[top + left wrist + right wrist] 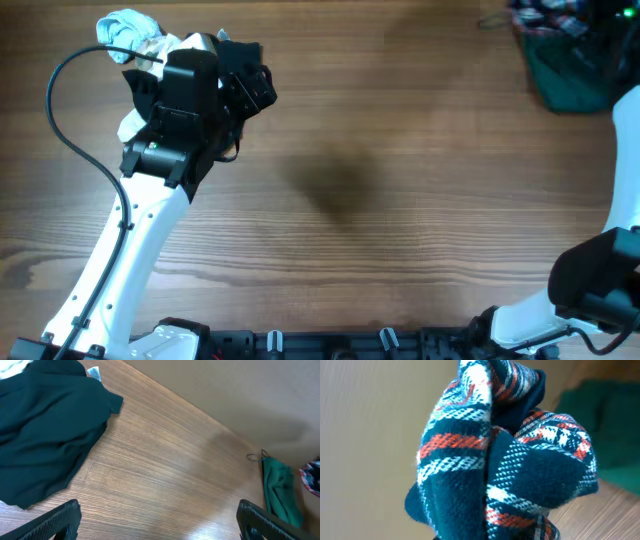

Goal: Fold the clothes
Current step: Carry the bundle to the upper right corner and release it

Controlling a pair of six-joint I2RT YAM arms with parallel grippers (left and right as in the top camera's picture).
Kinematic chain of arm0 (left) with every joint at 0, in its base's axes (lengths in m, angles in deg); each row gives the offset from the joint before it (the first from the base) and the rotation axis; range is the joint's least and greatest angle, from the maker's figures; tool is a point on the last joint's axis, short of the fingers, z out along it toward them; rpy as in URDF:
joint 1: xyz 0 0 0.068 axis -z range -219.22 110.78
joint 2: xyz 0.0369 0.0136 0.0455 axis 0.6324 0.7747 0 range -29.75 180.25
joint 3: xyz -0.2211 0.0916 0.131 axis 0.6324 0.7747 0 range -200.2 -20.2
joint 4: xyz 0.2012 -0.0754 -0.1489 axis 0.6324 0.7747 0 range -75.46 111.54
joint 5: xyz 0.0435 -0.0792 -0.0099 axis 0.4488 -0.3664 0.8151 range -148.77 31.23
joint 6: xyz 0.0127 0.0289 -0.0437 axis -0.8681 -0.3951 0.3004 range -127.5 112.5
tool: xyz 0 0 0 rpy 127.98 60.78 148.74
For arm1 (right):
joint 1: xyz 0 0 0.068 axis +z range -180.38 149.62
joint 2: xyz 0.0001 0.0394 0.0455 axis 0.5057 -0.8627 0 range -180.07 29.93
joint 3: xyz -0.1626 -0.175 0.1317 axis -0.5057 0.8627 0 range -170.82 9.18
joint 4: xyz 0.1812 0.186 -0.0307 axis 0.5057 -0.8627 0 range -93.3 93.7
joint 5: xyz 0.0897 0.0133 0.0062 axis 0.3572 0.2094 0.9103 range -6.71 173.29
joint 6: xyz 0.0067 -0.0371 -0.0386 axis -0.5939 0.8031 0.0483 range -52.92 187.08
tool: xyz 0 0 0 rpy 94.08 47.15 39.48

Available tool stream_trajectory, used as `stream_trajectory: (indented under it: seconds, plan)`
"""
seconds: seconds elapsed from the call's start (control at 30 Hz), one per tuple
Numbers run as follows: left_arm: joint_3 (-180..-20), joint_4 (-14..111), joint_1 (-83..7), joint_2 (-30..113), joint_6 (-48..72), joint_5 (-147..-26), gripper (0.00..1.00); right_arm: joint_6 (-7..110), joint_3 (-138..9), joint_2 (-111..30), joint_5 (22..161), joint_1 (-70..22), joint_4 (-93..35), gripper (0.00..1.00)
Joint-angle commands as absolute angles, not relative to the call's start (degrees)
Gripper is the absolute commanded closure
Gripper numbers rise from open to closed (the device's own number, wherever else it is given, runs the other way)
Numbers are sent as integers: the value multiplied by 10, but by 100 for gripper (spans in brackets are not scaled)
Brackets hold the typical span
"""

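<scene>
I will lower my right gripper over the dark green cloth (620,435) and let go of the plaid garment (510,460), because it hangs bunched above the table by that cloth.
The plaid garment (510,460), red, white and navy, fills the right wrist view, bunched up and held above the table. It hides my right gripper's fingers, which appear closed on it. In the overhead view a bit of the plaid (545,15) shows at the top right corner, above a dark green cloth (565,70). My left gripper (160,527) is open wide and empty over bare wood. In the overhead view it (250,85) hovers at the top left beside a pile of clothes.
A dark teal cloth (45,425) lies left of the left gripper. Light blue (128,30) and white (130,125) cloths lie under the left arm. The green cloth (280,490) and the plaid (312,477) show far right in the left wrist view.
</scene>
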State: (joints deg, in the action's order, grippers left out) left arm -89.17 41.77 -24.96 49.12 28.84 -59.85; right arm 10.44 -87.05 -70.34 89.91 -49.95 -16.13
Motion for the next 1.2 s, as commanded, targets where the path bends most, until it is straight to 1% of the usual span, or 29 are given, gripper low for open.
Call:
stream_trajectory:
  seconds: [0.0,0.03,0.1,0.27,0.33,0.47,0.5,0.53,0.67,0.73,0.8,0.87,0.93,0.97,1.0,1.07,1.1,1.17]
  plan:
    - [-892,424,-252,498,288,-587,0,35,-883,-694,787,-500,-131,96]
    - [-892,425,-252,498,288,-586,0,14,-883,-708,770,-501,-122,96]
    - [-892,424,-252,498,288,-586,0,3,-883,-748,788,-510,-73,96]
    - [-892,425,-252,499,288,-586,0,11,-883,-857,919,-551,74,96]
    - [-892,425,-252,506,288,-584,0,11,-883,-895,930,-561,87,96]
    - [-892,421,-252,536,288,-585,0,41,-882,-931,939,-573,43,96]
    - [-892,415,-252,549,290,-587,0,49,-882,-931,937,-575,30,58]
    - [-892,409,-252,556,290,-590,0,52,-882,-931,939,-576,20,0]
    - [-892,400,-251,565,290,-593,0,39,-882,-918,963,-584,-44,0]
    - [-892,392,-251,565,290,-593,0,38,-882,-889,963,-590,-105,0]
    - [-892,391,-251,565,290,-593,0,28,-882,-842,946,-604,-227,0]
    - [-892,387,-251,568,290,-593,0,36,-882,-797,897,-625,-369,0]
    - [-892,387,-251,571,290,-593,0,44,-882,-766,858,-646,-460,0]
    - [-892,388,-251,573,290,-593,0,66,-882,-748,863,-660,-493,0]
    - [-892,391,-251,573,290,-593,0,102,-882,-732,897,-668,-499,0]
    - [-892,394,-251,573,290,-593,0,216,-882,-701,1032,-670,-483,0]
    - [-892,397,-251,573,290,-593,0,292,-882,-686,1113,-670,-471,0]
    - [-892,403,-251,573,290,-593,0,406,-882,-671,1224,-666,-457,0]
